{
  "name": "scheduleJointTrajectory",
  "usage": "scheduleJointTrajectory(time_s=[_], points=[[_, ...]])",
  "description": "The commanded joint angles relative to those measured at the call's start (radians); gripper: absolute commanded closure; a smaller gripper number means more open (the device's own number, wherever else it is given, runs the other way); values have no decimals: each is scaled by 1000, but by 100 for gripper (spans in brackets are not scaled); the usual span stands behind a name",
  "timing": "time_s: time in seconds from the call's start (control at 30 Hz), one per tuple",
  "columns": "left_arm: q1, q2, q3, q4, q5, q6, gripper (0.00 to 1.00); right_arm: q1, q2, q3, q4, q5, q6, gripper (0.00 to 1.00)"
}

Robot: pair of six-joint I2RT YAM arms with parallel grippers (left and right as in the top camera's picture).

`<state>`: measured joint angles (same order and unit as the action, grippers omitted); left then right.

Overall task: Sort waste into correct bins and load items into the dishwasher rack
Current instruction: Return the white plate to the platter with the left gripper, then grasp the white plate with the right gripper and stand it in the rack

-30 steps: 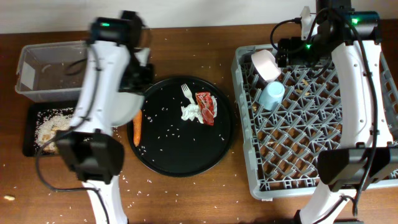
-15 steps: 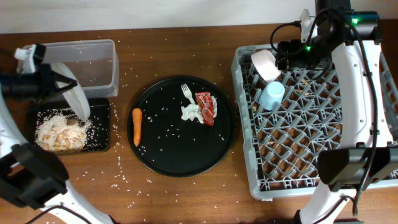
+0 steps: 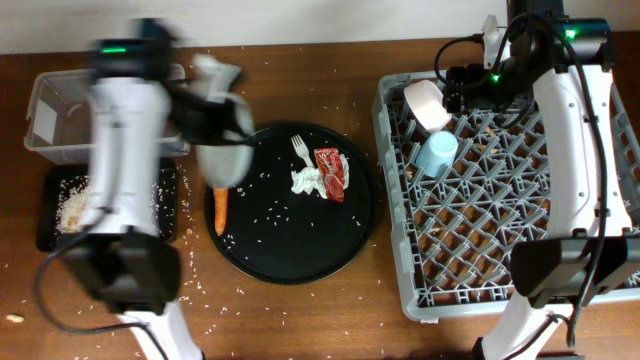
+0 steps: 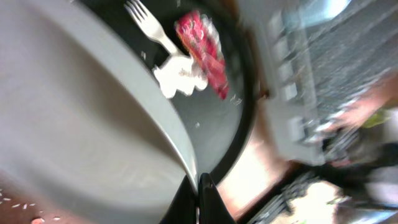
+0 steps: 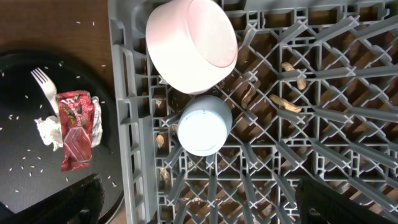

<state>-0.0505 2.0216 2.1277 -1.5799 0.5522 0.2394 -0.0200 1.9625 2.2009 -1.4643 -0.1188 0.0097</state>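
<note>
I need to take my left gripper to the right in the overhead view and down, then let go of the plate (image 3: 222, 152) on the round tray's middle (image 3: 285, 204), where bare surface gives room.
My left gripper (image 4: 199, 198) is shut on the rim of the round light-grey plate (image 4: 81, 124). It holds the plate (image 3: 222, 152) tilted over the left edge of the large round black tray (image 3: 300, 255). The orange carrot (image 3: 220, 210), crumpled white napkin (image 3: 305, 182) and red-and-white wrapper (image 3: 331, 172) lie on that tray. Pale rice (image 3: 72, 205) lies in the shallow black tray (image 3: 48, 235), next to the clear tub (image 3: 60, 115). The white bowl (image 5: 191, 45) and light-blue cup (image 5: 201, 124) sit in the grey rack (image 3: 520, 240). My right gripper (image 5: 205, 211) is open and empty above the rack.
A white plastic fork (image 3: 299, 150) lies on the round tray beside the napkin. Loose rice grains are scattered over the round tray and the wooden table (image 3: 290, 320). Peanut-like scraps lie under the rack grid (image 5: 285, 102).
My left arm has swung right with the plate, from above the shallow black tray to the round tray's left edge. The right arm has not moved.
</note>
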Motion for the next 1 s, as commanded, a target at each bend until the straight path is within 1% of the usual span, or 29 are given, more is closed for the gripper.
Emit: scheduleJointTrajectory(time_s=[0.0,0.07,0.13,0.2,0.27,0.3,0.4,0.43,0.47,0.5,0.53,0.57,0.6,0.63,0.67,0.7,0.73,0.8,0.87,0.93,0.97], points=[[-326,8,-55,62,-563,-226,100,0,-13,1,-2,-5,-5,3],[-438,42,-144,152,-564,-237,100,0,-13,1,-2,-5,-5,3],[-520,70,-250,246,-565,-241,100,0,-13,1,-3,-5,-5,3],[-554,92,-292,248,-568,-255,100,0,-13,1,-3,-5,-5,3],[-557,95,-307,240,-567,-255,100,0,-13,1,-2,-5,-5,3],[-557,95,-307,241,-567,-255,98,0,-13,1,-2,-5,-5,3],[-553,94,-288,246,-567,-255,77,0,-13,1,5,-6,-5,3],[-543,94,-249,231,-567,-254,64,0,-13,1,5,-6,-5,3],[-534,94,-217,214,-567,-254,57,0,-13,1,5,-6,-5,3],[-519,94,-165,188,-567,-254,53,0,-13,1,6,-18,-5,3],[-502,94,-113,161,-563,-255,52,1,-13,1,13,-62,-5,4],[-478,94,-57,135,-546,-256,51,6,-13,1,21,-119,-5,7],[-435,94,16,103,-541,-302,49,29,-12,1,39,-192,-4,11],[-379,94,89,80,-540,-346,47,66,-10,1,51,-203,12,13],[-315,94,150,70,-522,-372,46,109,-5,-2,62,-202,39,14],[-240,94,198,74,-480,-383,41,174,7,-10,74,-188,89,15],[-172,94,221,84,-433,-385,39,240,25,-23,80,-151,150,18],[-68,95,224,95,-379,-385,39,377,64,-77,92,-82,256,19],[-17,96,224,90,-380,-384,39,482,96,-141,100,-1,389,19],[13,96,224,83,-386,-380,39,574,120,-246,130,61,584,28],[16,96,224,79,-401,-377,39,594,120,-285,144,59,639,30]])
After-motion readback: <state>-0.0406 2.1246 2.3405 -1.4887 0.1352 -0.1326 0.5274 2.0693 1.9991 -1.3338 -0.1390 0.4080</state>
